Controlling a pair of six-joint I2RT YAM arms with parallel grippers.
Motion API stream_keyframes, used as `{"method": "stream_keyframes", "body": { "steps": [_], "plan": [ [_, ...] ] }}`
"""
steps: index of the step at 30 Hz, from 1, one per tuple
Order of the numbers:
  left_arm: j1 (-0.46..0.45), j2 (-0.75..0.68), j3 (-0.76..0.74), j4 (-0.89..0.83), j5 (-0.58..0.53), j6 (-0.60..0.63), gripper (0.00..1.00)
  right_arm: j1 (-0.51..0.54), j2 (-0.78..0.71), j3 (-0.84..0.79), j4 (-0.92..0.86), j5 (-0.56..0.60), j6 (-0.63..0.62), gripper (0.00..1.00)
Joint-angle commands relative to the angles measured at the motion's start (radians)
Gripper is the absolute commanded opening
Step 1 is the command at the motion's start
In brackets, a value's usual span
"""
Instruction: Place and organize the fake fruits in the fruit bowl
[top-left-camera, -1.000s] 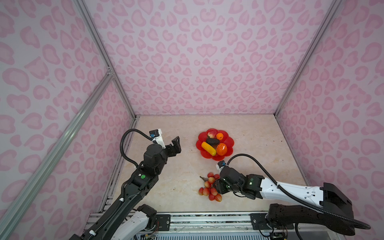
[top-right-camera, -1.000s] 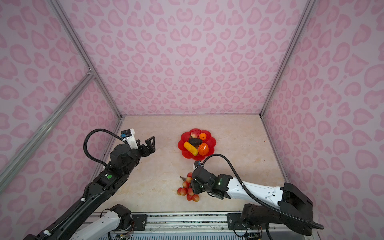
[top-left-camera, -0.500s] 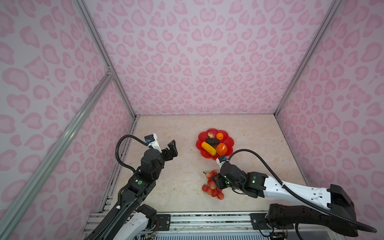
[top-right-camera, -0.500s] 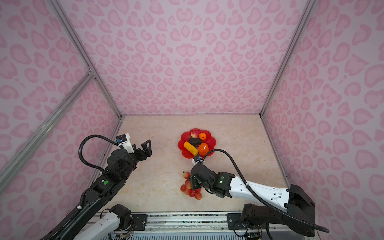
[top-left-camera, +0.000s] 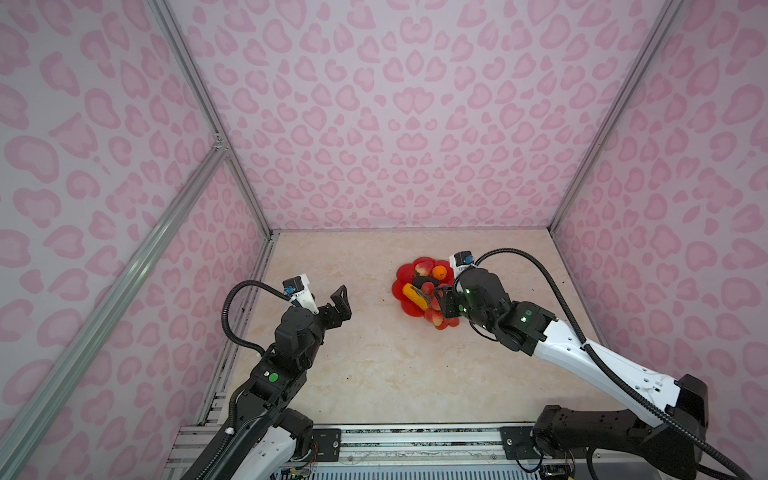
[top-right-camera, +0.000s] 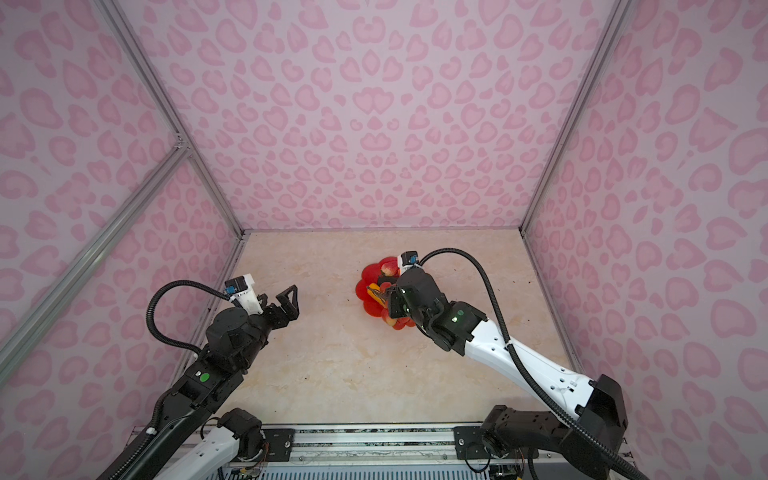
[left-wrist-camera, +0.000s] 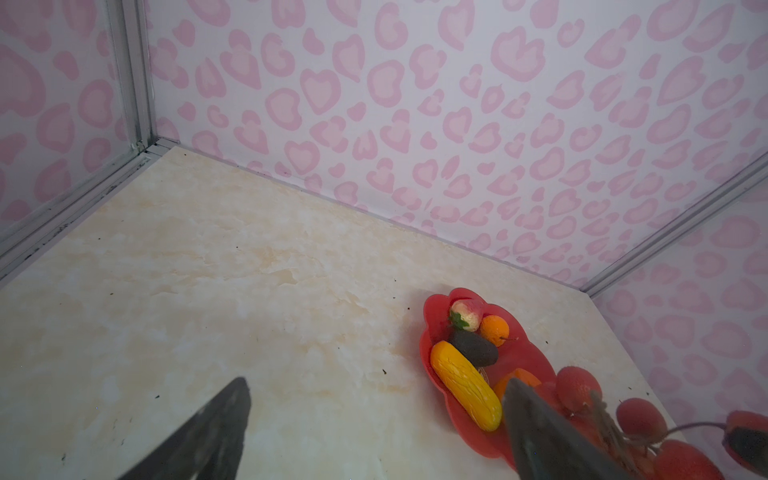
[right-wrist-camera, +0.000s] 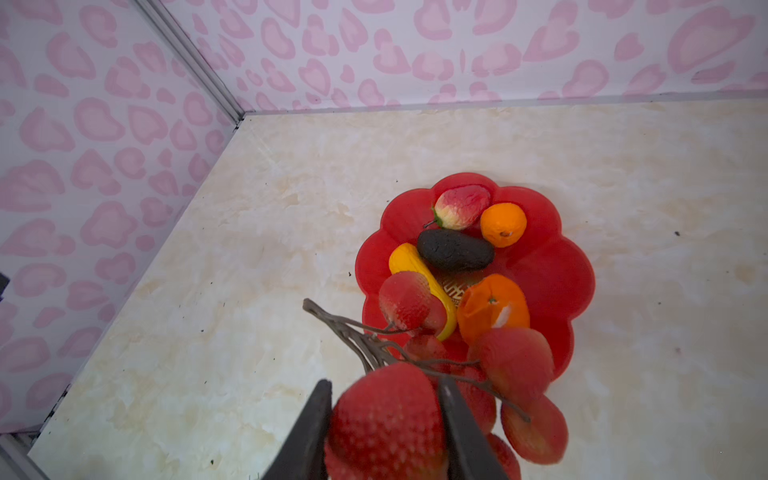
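Observation:
My right gripper carries the bunch of red berries outward and down onto the yellow fruit (top-left-camera: 414, 296) (right-wrist-camera: 405, 257) next and releases it, since that fruit lies below and outward.
The fruit bowl (right-wrist-camera: 552, 266) is a scalloped red dish on the marble floor, seen in both top views (top-left-camera: 402, 275) (top-right-camera: 365, 291). In it lie a strawberry (right-wrist-camera: 461, 205), a small orange (right-wrist-camera: 503, 224), a dark oval (right-wrist-camera: 455, 249), a yellow fruit (right-wrist-camera: 405, 257) and a larger orange (right-wrist-camera: 492, 307). My right gripper (right-wrist-camera: 384, 382) is shut on one berry of the bunch of red berries (right-wrist-camera: 515, 361), which hangs over the bowl's near rim (top-left-camera: 440, 322). To the left of the bowl my left gripper (top-left-camera: 338, 307) (left-wrist-camera: 376, 384) is raised and open, holding nothing.
Pink patterned walls (top-left-camera: 395, 124) with aluminium corner posts (top-left-camera: 245, 183) close in the marble floor (top-left-camera: 374, 365) on three sides. A metal rail (top-left-camera: 415, 440) runs along the front edge, where both arm bases stand.
My right gripper has closed on the berry bunch, lifted it from the front of the floor and carried it back to the bowl's near rim. The left gripper has drawn back slightly.

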Motion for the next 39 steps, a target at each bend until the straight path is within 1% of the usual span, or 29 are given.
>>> {"method": "stream_keyframes", "body": {
  "steps": [1, 10, 14, 16, 17, 19, 21, 27, 28, 29, 30, 32, 35, 37, 38, 39],
  "plan": [
    [0.001, -0.015, -0.007, 0.0, 0.003, 0.016, 0.96, -0.047, 0.057, 0.039, 0.051, -0.046, -0.067, 0.18],
    [0.001, -0.038, -0.035, 0.003, 0.007, 0.019, 0.96, -0.135, 0.268, 0.104, 0.091, -0.089, -0.107, 0.18],
    [0.001, -0.036, -0.034, 0.003, 0.004, 0.031, 0.96, -0.167, 0.359, 0.149, 0.053, -0.133, -0.099, 0.22],
    [0.001, -0.038, -0.035, 0.003, 0.002, 0.04, 0.96, -0.181, 0.388, 0.151, 0.062, -0.137, -0.089, 0.29],
    [0.001, -0.038, -0.036, 0.004, -0.002, 0.044, 0.96, -0.187, 0.394, 0.147, 0.07, -0.138, -0.084, 0.35],
    [0.001, -0.038, -0.039, 0.004, -0.011, 0.051, 0.96, -0.202, 0.4, 0.146, 0.083, -0.15, -0.076, 0.48],
    [0.001, -0.038, -0.042, 0.004, -0.02, 0.056, 0.97, -0.214, 0.395, 0.147, 0.083, -0.153, -0.07, 0.58],
    [0.001, -0.034, -0.057, 0.022, -0.041, 0.076, 0.97, -0.229, 0.321, 0.132, 0.091, -0.118, -0.093, 0.76],
    [0.001, -0.032, -0.058, 0.029, -0.048, 0.085, 0.97, -0.233, 0.299, 0.124, 0.091, -0.111, -0.095, 0.84],
    [0.001, -0.029, -0.059, 0.034, -0.058, 0.096, 0.97, -0.237, 0.275, 0.112, 0.097, -0.104, -0.097, 0.96],
    [0.001, -0.024, -0.061, 0.04, -0.064, 0.113, 0.97, -0.24, 0.25, 0.097, 0.104, -0.095, -0.101, 0.98],
    [0.001, -0.011, -0.074, 0.063, -0.104, 0.156, 0.96, -0.25, 0.175, 0.038, 0.127, -0.047, -0.096, 0.98],
    [0.003, 0.027, -0.119, 0.138, -0.217, 0.229, 0.98, -0.272, 0.041, -0.1, 0.215, 0.049, -0.137, 0.98],
    [0.008, 0.07, -0.168, 0.235, -0.299, 0.312, 0.99, -0.312, -0.077, -0.25, 0.31, 0.118, -0.162, 0.98],
    [0.015, 0.088, -0.198, 0.287, -0.32, 0.353, 0.99, -0.336, -0.129, -0.317, 0.357, 0.144, -0.172, 0.98],
    [0.031, 0.108, -0.233, 0.375, -0.338, 0.389, 0.98, -0.366, -0.188, -0.387, 0.429, 0.19, -0.183, 0.98]
  ]
}}
